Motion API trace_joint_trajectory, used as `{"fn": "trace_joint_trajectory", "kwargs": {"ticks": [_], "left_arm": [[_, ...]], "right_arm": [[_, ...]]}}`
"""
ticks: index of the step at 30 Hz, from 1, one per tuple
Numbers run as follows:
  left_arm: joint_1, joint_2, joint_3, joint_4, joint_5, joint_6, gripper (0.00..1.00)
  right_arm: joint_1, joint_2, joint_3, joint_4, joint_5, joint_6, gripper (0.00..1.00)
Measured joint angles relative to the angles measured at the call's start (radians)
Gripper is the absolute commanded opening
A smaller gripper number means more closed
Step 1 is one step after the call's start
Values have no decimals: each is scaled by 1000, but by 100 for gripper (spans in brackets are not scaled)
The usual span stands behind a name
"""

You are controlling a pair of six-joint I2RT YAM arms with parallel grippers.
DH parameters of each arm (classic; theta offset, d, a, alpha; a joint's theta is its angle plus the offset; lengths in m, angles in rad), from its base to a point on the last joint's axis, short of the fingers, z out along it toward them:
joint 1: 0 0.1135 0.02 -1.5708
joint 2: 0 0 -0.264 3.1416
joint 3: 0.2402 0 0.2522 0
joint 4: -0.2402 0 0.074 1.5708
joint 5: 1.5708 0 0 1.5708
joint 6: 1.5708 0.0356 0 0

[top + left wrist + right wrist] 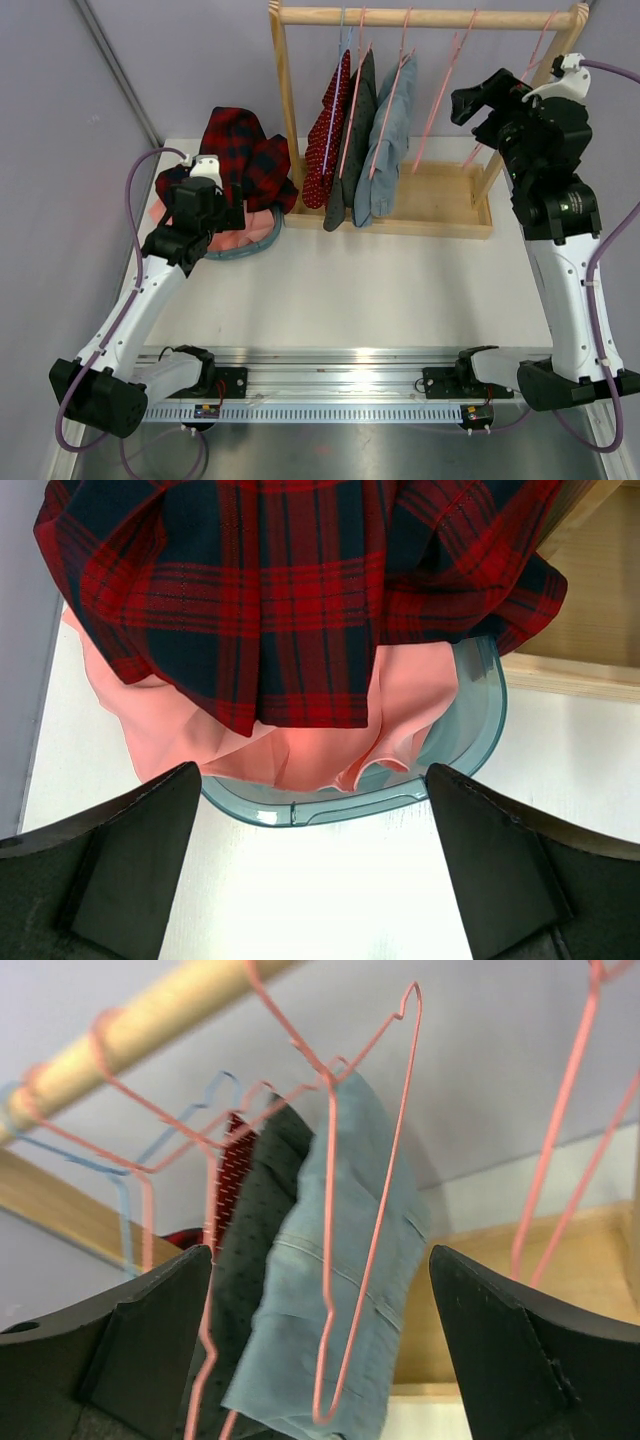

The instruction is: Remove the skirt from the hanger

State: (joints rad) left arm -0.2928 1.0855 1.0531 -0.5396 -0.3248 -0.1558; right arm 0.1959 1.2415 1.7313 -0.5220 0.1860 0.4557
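Observation:
The near wire of the grey-blue skirt's pink hanger hangs clear of the cloth, so my right gripper goes to the left in the top view onto it next.
Three skirts hang on the wooden rack [430, 17]: a red dotted one [327, 140], a dark one [355, 135] and a grey-blue one [390, 135], each on a wire hanger. Empty pink hangers [445, 90] hang to their right. In the right wrist view the grey-blue skirt [330, 1310] on its pink hanger [375, 1220] fills the middle, the dark skirt [250, 1230] behind it. My right gripper [470, 100] is open and empty, raised right of the skirts. My left gripper [200, 205] is open and empty over a teal basket [470, 730] holding a red plaid skirt [290, 590] and a pink garment [300, 755].
The rack's wooden base tray [440, 200] stands at the back of the white table. The teal basket [250, 245] with its clothes is at the back left, beside the rack's left post [287, 110]. A grey wall closes the left side.

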Motion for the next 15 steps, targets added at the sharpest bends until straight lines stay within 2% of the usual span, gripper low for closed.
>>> {"fn": "trace_joint_trajectory", "kwargs": {"ticks": [4,9,15], "left_arm": [[-3,0,-1,2,0,0,99],[-3,0,-2,3,0,0,99],[-8,-2,-15,8,0,0,99]], "right_arm": [[-1,14,102,5,-119,-1,95],[2,115,256,42,-306,18,94],[14,255,292,47,-400,40,91]]}}
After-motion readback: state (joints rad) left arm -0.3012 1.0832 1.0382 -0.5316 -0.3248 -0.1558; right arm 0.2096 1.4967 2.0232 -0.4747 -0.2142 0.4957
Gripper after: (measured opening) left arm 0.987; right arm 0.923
